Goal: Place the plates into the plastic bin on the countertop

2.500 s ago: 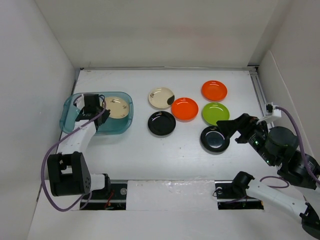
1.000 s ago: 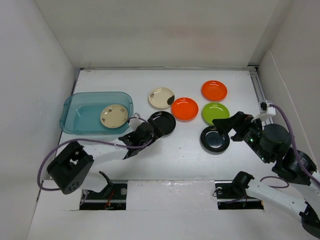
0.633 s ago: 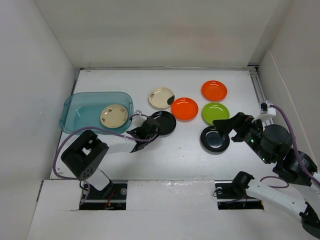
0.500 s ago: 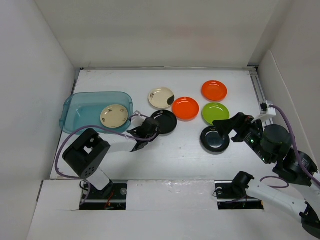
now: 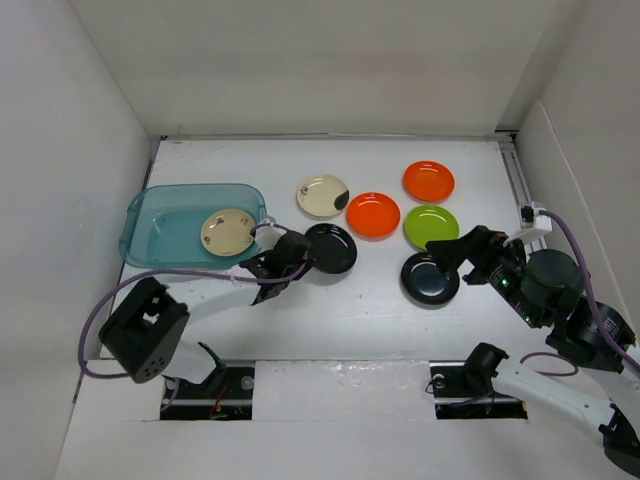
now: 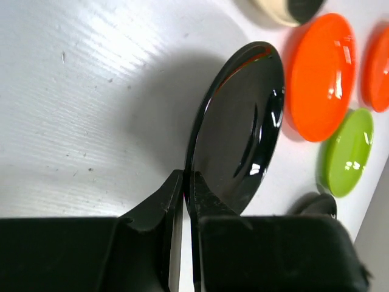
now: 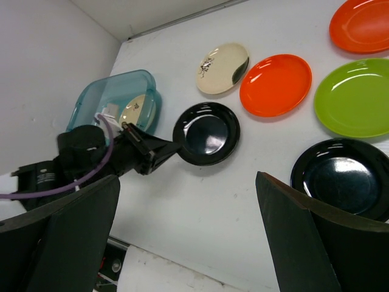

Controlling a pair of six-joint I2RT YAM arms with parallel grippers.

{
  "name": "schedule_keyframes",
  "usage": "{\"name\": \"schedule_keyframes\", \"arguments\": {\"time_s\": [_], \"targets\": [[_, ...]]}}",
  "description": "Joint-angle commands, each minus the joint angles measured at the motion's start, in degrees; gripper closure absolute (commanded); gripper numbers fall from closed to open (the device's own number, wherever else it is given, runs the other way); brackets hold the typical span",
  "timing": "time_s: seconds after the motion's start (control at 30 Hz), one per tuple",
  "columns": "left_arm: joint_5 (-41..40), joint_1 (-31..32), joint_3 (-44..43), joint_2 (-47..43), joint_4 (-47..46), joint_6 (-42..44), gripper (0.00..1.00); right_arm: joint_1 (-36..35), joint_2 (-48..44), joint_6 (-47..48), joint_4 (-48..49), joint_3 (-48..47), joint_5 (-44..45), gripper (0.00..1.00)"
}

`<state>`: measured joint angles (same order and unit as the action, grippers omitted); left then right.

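Note:
The black plate should next go up over the teal bin in the left gripper, then down above the gold-tan plate [image 5: 227, 232].
My left gripper [image 5: 300, 253] is shut on the near-left rim of a glossy black plate [image 5: 332, 248] and holds it tilted off the countertop [image 5: 330, 300]; the wrist view shows the rim pinched between the jaws [image 6: 237, 140]. The teal plastic bin [image 5: 160, 225] at the left holds the gold-tan plate [image 5: 228, 231]. On the counter lie the cream plate [image 5: 323, 195], two orange plates [image 5: 371, 215] [image 5: 429, 181], the lime green plate [image 5: 431, 226] and a second black plate [image 5: 430, 278]. My right gripper [image 5: 462, 250] is open and empty above that second black plate [image 7: 340, 177].
White walls enclose the counter on the left, back and right. A cable rail runs along the right edge [image 5: 520, 180]. The left arm's purple cable [image 5: 130, 285] loops over the near left of the counter.
The left gripper left the bin after releasing the gold-tan plate, came to the black plate, shut on its rim, and has lifted and tilted it. The right arm barely moved.

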<state>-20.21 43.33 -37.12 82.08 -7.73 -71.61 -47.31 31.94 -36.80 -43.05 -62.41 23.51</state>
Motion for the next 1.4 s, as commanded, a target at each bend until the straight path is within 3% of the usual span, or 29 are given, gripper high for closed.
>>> {"name": "schedule_keyframes", "arguments": {"time_s": [0.0,0.1,0.13,0.27,0.5,1.13,1.17,1.2,1.27,1.3,1.37], "targets": [[-3.5,0.4,-5.4,-9.0,6.1,7.9,1.00,0.1,0.1,1.1,1.3,-1.9,-0.4,0.01],[-3.3,-3.2,-11.2,-12.6,9.7,11.5,1.00,0.1,0.1,1.1,1.9,-1.9,-0.4,0.01],[0.3,-5.0,-12.1,-14.7,10.5,12.4,1.00,0.1,0.1,1.1,1.9,-1.9,-0.4,0.01],[4.7,-18.9,-14.5,-18.6,13.3,15.0,1.00,0.1,0.1,1.1,1.9,-1.9,-1.0,0.01],[14.0,-40.4,-12.9,-16.8,15.4,17.2,1.00,0.1,-0.4,1.1,1.9,-1.9,-1.5,0.01],[7.8,-44.6,-5.9,-9.7,14.2,12.6,1.00,0.1,-0.9,1.1,1.9,-0.9,-1.0,0.01],[7.8,-44.6,-6.4,-8.9,14.8,12.6,0.95,0.1,-0.9,1.1,1.9,-0.9,-1.0,0.01],[7.8,-44.6,-7.1,-8.9,14.8,12.6,0.83,0.1,-0.9,1.1,1.9,-0.9,-1.0,0.01],[8.5,-44.6,-7.1,-9.6,14.8,13.8,0.49,0.1,-0.9,1.1,1.9,-0.9,-1.0,0.01],[8.5,-44.6,-7.1,-11.9,14.1,13.8,0.24,0.1,-0.4,1.6,1.9,-0.9,-1.0,0.01],[8.5,-44.1,-7.6,-15.2,14.1,15.1,0.06,0.1,-0.4,1.6,2.4,-0.9,-1.0,0.01]]}}
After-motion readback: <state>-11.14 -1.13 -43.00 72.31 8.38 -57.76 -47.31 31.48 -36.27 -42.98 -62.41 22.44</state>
